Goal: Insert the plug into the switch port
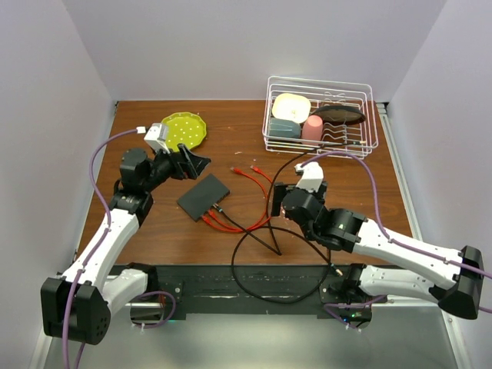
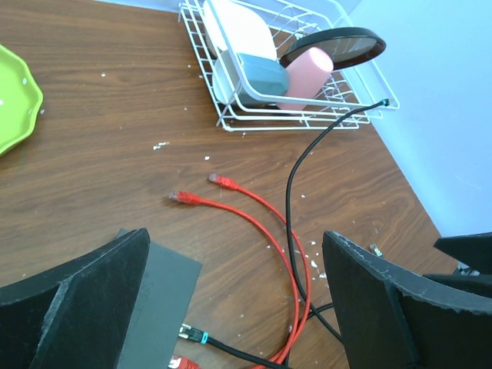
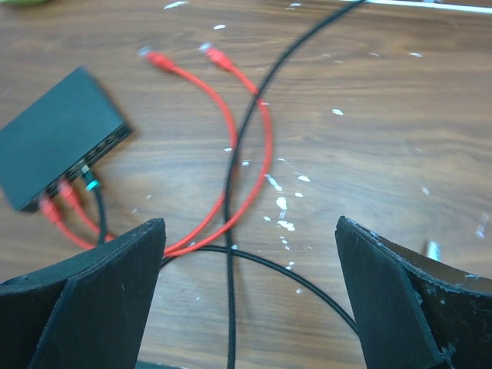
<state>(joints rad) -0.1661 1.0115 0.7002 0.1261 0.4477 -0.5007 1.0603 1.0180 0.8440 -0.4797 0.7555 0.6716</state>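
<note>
A clear-tipped plug lies free of the switch, below my right gripper and to its right in the wrist view. My right gripper moves over it and descends next.
The black switch (image 1: 203, 197) lies flat on the wooden table, its port row (image 3: 108, 150) facing right. Two red plugs (image 3: 58, 201) and a black plug with a teal band (image 3: 90, 183) sit at that edge; I cannot tell how deep the black one goes. Two free red plugs (image 1: 235, 169) (image 2: 183, 198) (image 3: 156, 58) lie behind the switch. My left gripper (image 1: 194, 163) (image 2: 236, 257) hovers open over the switch's far end. My right gripper (image 1: 275, 201) (image 3: 250, 231) stands open above the crossing black cables (image 3: 231, 250), holding nothing.
A white wire dish rack (image 1: 268, 115) (image 2: 231, 123) with cups and bowls stands at the back right. A yellow-green plate (image 1: 184, 129) (image 2: 11, 100) lies at the back left. A black cable loop (image 1: 261, 286) runs to the table's near edge. White scratches and chips dot the wood.
</note>
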